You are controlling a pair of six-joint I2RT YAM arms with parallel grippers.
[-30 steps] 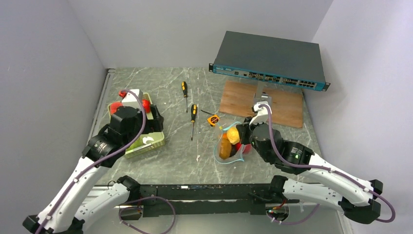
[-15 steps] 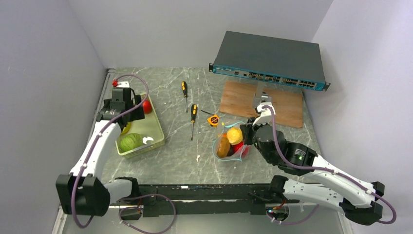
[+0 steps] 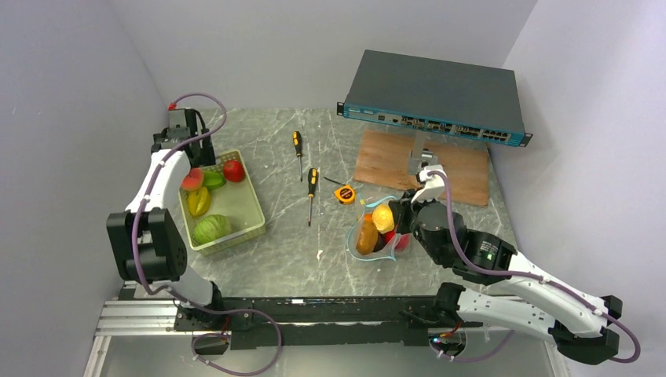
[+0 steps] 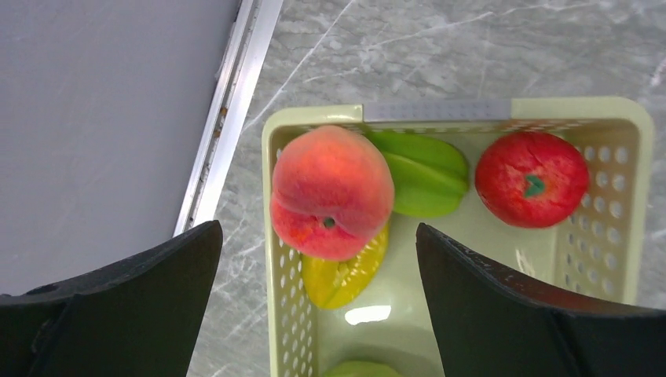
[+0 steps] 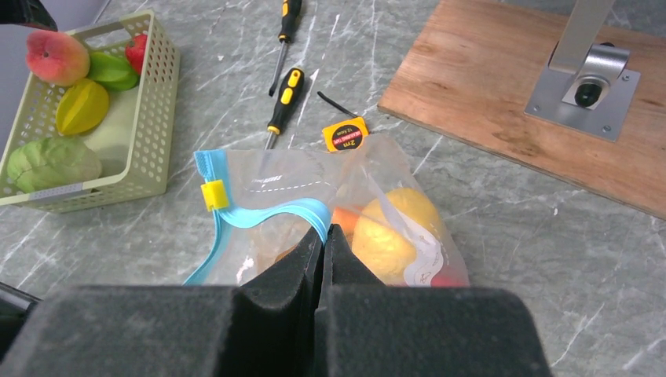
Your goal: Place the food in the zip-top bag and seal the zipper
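My left gripper moves down next until its open fingers straddle the sides of the peach (image 4: 331, 188), lined up between them and partly over the yellow starfruit (image 4: 345, 275).
The clear zip-top bag (image 3: 372, 239) lies right of centre and holds a yellow lemon (image 5: 393, 228) and orange and red fruit. Its teal-blue zipper (image 5: 267, 214), with a yellow slider (image 5: 213, 195), curves open. My right gripper (image 5: 323, 229) is shut on the bag's mouth edge. My left gripper (image 4: 318, 228) is open and empty above the far end of the pale green tray (image 4: 432, 110). Below it lie a peach (image 4: 331, 188), a green fruit (image 4: 428, 169), a red tomato (image 4: 532, 179) and a yellow starfruit (image 4: 345, 275). A green cabbage (image 3: 210, 228) lies at the tray's near end.
Two screwdrivers (image 3: 298, 145) (image 3: 312, 184) and a yellow tape measure (image 3: 344, 193) lie between tray and bag. A wooden board (image 3: 393, 161) with a metal bracket and a network switch (image 3: 436, 98) stand at the back right. The left wall is close to the tray.
My left arm has swung from over the tray's near part to its far-left end, uncovering the fruit. My right gripper has kept its hold on the bag, which has shifted only slightly.
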